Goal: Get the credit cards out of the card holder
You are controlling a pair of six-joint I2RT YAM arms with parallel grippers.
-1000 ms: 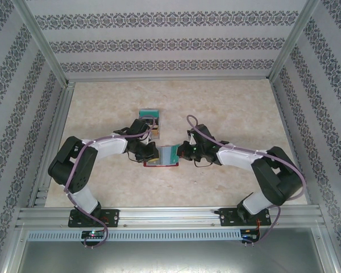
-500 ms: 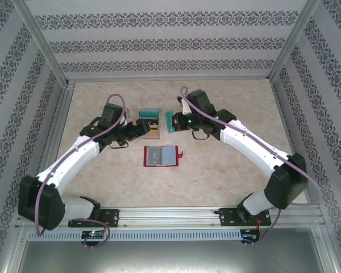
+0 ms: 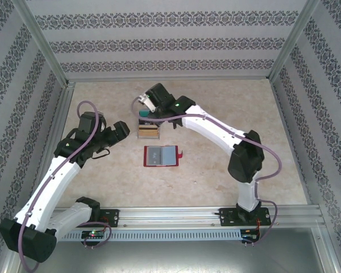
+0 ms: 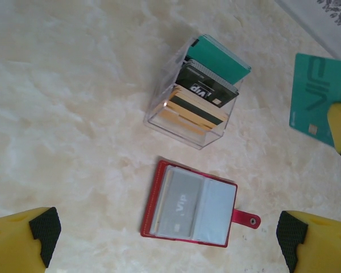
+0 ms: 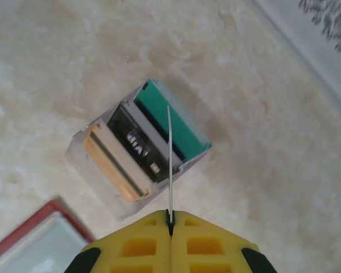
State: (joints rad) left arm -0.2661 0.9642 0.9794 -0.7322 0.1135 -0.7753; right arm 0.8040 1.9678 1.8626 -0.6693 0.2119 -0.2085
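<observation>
I need to move my right gripper down next and turn it to the green cards in the clear box, then release the card, because the card in the gripper is at an angle to them.
The card holder (image 3: 161, 156) (image 4: 190, 205) lies open and flat on the table, red outside with a grey-blue inner face and its tab pointing right. A grey VIP card (image 4: 182, 205) sits in its left sleeve. My right gripper (image 3: 146, 106) (image 5: 170, 216) is shut on a green credit card (image 4: 321, 94), which shows edge-on (image 5: 169, 159) just above a clear box (image 3: 149, 128) (image 5: 137, 149) of upright cards. My left gripper (image 3: 119, 132) (image 4: 170, 244) hangs open above the holder, to its left in the top view, with nothing between its fingers.
The clear box (image 4: 193, 96) holds green, black and gold cards on edge, just behind the holder. Patterned walls and metal frame rails enclose the table on three sides. Bare marble surface lies left, right and in front of the holder.
Both grippers have left the holder. The left one opened and drew back to the left. The right one carried the green card back over the clear box.
</observation>
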